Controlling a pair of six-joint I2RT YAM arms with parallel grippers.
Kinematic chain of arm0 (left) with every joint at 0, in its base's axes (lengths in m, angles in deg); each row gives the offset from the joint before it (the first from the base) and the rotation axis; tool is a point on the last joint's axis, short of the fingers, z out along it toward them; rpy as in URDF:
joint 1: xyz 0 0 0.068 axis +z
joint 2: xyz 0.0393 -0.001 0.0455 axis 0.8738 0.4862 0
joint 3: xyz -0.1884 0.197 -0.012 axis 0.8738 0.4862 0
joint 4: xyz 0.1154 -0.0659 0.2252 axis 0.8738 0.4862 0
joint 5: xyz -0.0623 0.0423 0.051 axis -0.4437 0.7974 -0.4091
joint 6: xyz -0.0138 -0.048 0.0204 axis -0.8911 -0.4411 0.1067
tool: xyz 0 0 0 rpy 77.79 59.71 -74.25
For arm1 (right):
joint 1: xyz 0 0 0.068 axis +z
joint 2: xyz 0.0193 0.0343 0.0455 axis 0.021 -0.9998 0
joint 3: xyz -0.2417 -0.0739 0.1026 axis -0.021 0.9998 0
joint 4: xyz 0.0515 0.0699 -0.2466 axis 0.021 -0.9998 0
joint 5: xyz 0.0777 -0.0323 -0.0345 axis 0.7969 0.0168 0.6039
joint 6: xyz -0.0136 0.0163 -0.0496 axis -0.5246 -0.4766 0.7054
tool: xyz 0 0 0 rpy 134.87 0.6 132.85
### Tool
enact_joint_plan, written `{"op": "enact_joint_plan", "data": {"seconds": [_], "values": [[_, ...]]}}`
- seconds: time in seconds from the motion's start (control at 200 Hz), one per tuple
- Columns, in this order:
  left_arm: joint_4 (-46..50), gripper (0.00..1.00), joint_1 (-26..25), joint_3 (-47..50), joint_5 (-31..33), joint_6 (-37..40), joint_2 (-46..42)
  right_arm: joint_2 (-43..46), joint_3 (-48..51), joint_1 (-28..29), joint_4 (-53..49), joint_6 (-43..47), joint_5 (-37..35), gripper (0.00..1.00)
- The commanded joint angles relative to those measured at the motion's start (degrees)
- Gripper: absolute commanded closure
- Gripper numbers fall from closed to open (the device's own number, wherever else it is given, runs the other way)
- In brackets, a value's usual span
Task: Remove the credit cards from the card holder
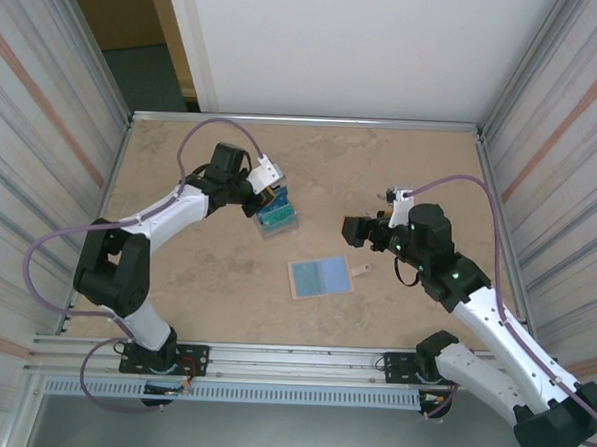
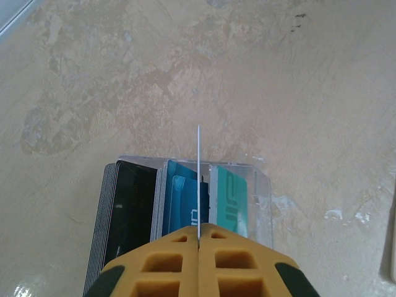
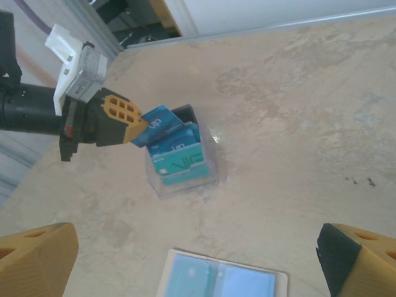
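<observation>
The left gripper lowers toward the clear plastic box next, then releases the card between the blue [image 2: 179, 198] and teal stacks, since a gap shows between them.
The card holder [image 1: 321, 276] lies open and flat at mid-table, pale blue inner faces up, its tab [image 1: 359, 270] pointing right. It also sits at the bottom of the right wrist view as the wallet [image 3: 219, 279]. A clear plastic box [image 1: 278, 216] holds upright black [image 2: 127, 204], blue [image 2: 179, 198] and teal [image 2: 232, 198] credit cards. My left gripper [image 1: 265, 197] hovers just above the box, shut on one blue card [image 3: 154, 119], which appears edge-on [image 2: 198, 161] in the left wrist view. My right gripper [image 1: 353, 229] hangs open right of the box, above the wallet, holding nothing.
Metal rails [image 1: 304, 121] edge the tan tabletop [image 1: 195, 278] at the back and sides. The left arm's yellow fingers [image 3: 124, 117] reach in from the left in the right wrist view. The right gripper's own fingers [image 3: 37, 260] frame the wallet.
</observation>
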Motion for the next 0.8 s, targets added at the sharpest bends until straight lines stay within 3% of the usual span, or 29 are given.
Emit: {"op": "enact_joint_plan", "data": {"seconds": [0.0,0.797], "values": [[-0.4,1.0,0.7,-2.2,-1.0,1.0,1.5,0.6,0.2,-0.3,-1.3,-1.3,-2.7,0.01],[2.8,1.0,1.0,-4.0,1.6,2.3,6.6,-4.6,-0.4,-0.2,-1.4,-2.1,-1.7,0.01]]}}
